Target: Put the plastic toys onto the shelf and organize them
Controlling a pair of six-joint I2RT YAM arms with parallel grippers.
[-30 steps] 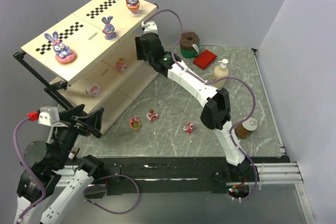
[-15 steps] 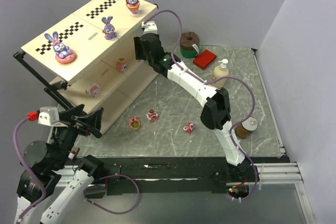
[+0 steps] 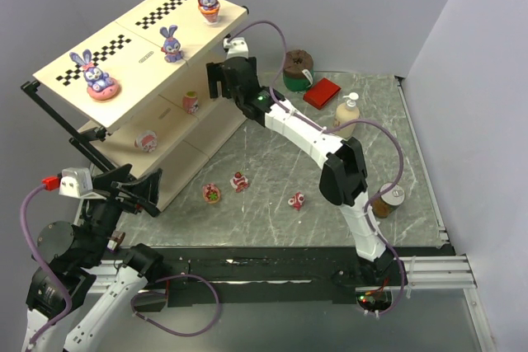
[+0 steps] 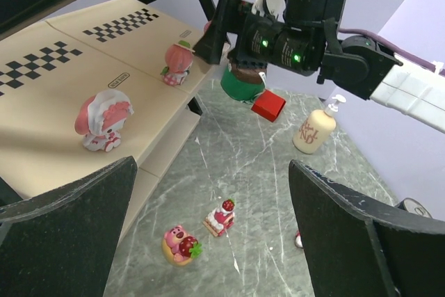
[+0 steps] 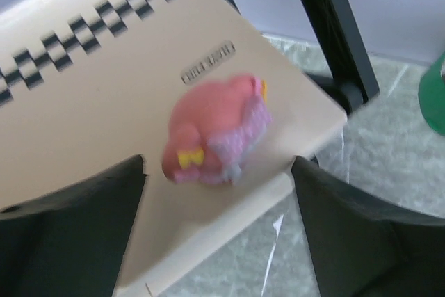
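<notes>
The right gripper backs away from the shelf's middle board next and lowers onto the strawberry cake (image 3: 239,181) on the marble tabletop. The pink toy just beyond my fingers already stands free.
The shelf (image 3: 132,47) stands at the back left, with three purple bunny toys (image 3: 172,44) on its checkered top board. Three pink toys (image 3: 191,101) stand on the middle board (image 4: 139,95). My right gripper (image 3: 214,80) is open at that board's right end. In the right wrist view a pink toy (image 5: 215,130) stands free on the board just beyond the fingertips (image 5: 132,172). Three more toys lie on the marble tabletop: a pink bear (image 4: 179,244), a strawberry cake (image 4: 221,215) and a red piece (image 3: 296,199). My left gripper (image 4: 215,241) hangs open above them, holding nothing.
A green can with a brown lid (image 3: 297,69), a red box (image 3: 322,92) and a cream pump bottle (image 3: 347,114) stand at the back. A tin can (image 3: 387,199) sits by the right arm's lower link. The shelf's black frame leg (image 5: 334,39) is next to my right gripper.
My right gripper has opened wide and let go of the pink toy, which now stands on the middle board. The left arm has not moved.
</notes>
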